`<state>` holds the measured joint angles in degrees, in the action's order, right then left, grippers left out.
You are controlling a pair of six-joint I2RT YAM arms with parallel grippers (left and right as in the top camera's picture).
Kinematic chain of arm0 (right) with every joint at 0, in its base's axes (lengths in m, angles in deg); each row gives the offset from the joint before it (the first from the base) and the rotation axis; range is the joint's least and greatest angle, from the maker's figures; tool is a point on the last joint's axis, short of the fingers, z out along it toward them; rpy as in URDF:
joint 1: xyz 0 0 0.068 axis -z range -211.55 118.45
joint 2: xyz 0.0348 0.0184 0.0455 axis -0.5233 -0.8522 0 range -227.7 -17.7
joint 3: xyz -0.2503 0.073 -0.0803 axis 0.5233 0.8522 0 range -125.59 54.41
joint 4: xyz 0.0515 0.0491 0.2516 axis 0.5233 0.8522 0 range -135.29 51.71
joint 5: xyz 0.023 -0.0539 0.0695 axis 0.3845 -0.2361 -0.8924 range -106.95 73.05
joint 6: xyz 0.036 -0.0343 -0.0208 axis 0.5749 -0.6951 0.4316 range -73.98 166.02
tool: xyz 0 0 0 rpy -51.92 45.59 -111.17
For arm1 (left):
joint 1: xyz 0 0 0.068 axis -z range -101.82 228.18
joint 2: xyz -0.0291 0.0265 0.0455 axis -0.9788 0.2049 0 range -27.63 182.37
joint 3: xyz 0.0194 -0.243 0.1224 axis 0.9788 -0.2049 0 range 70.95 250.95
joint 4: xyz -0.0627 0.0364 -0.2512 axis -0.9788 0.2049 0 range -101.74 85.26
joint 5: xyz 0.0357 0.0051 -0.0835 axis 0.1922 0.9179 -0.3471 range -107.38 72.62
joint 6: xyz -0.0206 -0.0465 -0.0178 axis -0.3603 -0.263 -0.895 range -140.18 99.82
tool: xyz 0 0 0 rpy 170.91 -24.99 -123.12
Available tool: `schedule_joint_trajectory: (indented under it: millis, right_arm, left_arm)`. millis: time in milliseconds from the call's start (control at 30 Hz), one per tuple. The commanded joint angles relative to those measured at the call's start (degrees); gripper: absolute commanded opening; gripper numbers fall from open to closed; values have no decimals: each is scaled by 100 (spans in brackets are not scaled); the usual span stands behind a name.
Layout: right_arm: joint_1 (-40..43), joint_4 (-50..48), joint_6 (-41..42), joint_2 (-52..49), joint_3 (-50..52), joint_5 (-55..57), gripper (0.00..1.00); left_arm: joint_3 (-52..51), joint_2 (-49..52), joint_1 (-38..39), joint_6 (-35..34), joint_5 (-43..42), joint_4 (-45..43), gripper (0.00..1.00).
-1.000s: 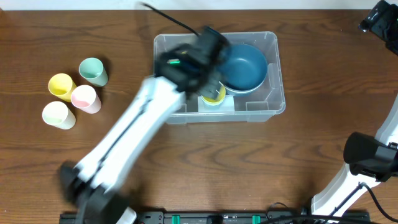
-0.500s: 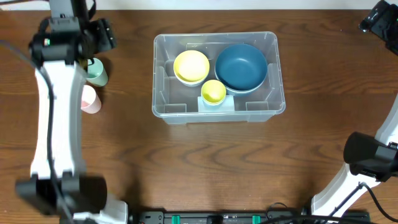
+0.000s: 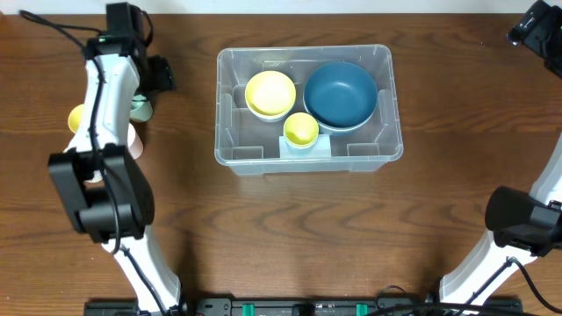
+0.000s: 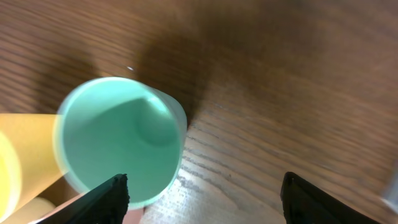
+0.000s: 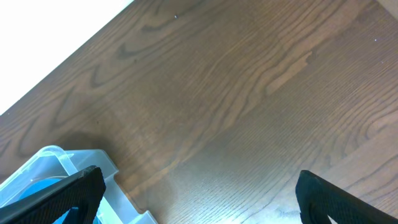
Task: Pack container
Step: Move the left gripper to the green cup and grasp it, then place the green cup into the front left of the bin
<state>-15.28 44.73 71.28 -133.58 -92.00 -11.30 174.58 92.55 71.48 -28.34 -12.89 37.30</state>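
My left gripper shifts toward the green cup's opening beside one finger next, then comes down onto the green cup's rim by the empty table.
The clear plastic container (image 3: 397, 132) sits mid-table and holds a yellow bowl (image 3: 270, 94), a blue bowl (image 3: 341, 94) and a small yellow cup (image 3: 300, 129). My left gripper (image 3: 154, 75) hangs open over the cups at the far left. In the left wrist view the left gripper (image 4: 205, 200) is empty, with a mint-green cup (image 4: 118, 140) upright just beside its left finger (image 4: 106, 200). My right gripper (image 5: 199, 199) is open over bare table, with the container's corner (image 5: 68, 163) by its left finger. Both arms show overhead, the left one at the left and the right one at the right.
A yellow cup (image 3: 77, 117) and a pink cup (image 3: 132, 142) stand by the green cup (image 3: 140, 108), partly under the left arm. The yellow cup (image 4: 25, 155) lies at the left edge of the wrist view. The right arm's base (image 3: 518, 228) is at the bottom edge, right of centre.
My left arm has swung from above the container to the cups at the far left, uncovering the yellow bowl inside the container. The right arm has not moved.
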Motion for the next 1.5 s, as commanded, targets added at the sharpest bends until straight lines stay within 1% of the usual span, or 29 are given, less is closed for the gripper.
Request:
schedule_joint_trajectory:
  millis: [0, 33, 100, 133, 233, 267, 367, 467, 600, 767, 900, 1000, 1100, 1200, 1300, 1467]
  right_arm:
    - [22, 2, 85, -63, -37, 13, 99]
    - [22, 0, 85, -63, -37, 13, 99]
    - [22, 0, 85, -63, -37, 13, 99]
    - [22, 2, 85, -63, -37, 13, 99]
    - [22, 2, 83, -63, -37, 13, 99]
    - [22, 2, 85, -63, -37, 13, 99]
    - [22, 2, 85, -63, -37, 13, 99]
    - [22, 2, 85, -63, -37, 13, 99]
    - [22, 2, 85, -63, -37, 13, 99]
    - [22, 2, 85, -63, -37, 13, 99]
    - [22, 2, 85, -63, -37, 13, 99]
    - [22, 2, 85, -63, -37, 13, 99]
    - [22, 2, 85, -63, -37, 13, 99]
    - [22, 2, 85, -63, -37, 13, 99]
    - [22, 2, 85, -63, -37, 13, 99]
    - [22, 2, 85, -63, -37, 13, 99]
  left_arm:
    - [-28, 328, -72, 105, -15, -37, 74]
    - [-28, 417, -90, 105, -15, -52, 73]
    - [-28, 549, -127, 103, -17, -57, 67]
    - [-28, 612, -151, 103, -15, -57, 59]
    - [-28, 680, -214, 101, -17, -50, 29]
    - [-28, 678, -225, 94, -20, -50, 24]
    - [-7, 575, -219, 52, -28, -31, 19]
    - [83, 404, -162, 20, -142, 55, 7]
    - [201, -142, 13, -234, -282, 155, 6]
    - [203, -1298, 529, -313, -380, 227, 6]
    - [203, -2194, 1263, -313, -695, 553, 6]
    - [203, -2542, 1917, -310, -691, 977, 6]
    - [195, -2599, 2535, -306, -691, 1488, 6]
    - [44, -2540, 2949, -284, -686, 1792, 6]
    - [-195, -2448, 3161, -291, -688, 1932, 6]
    - [-597, -2232, 3209, -315, -697, 1937, 6]
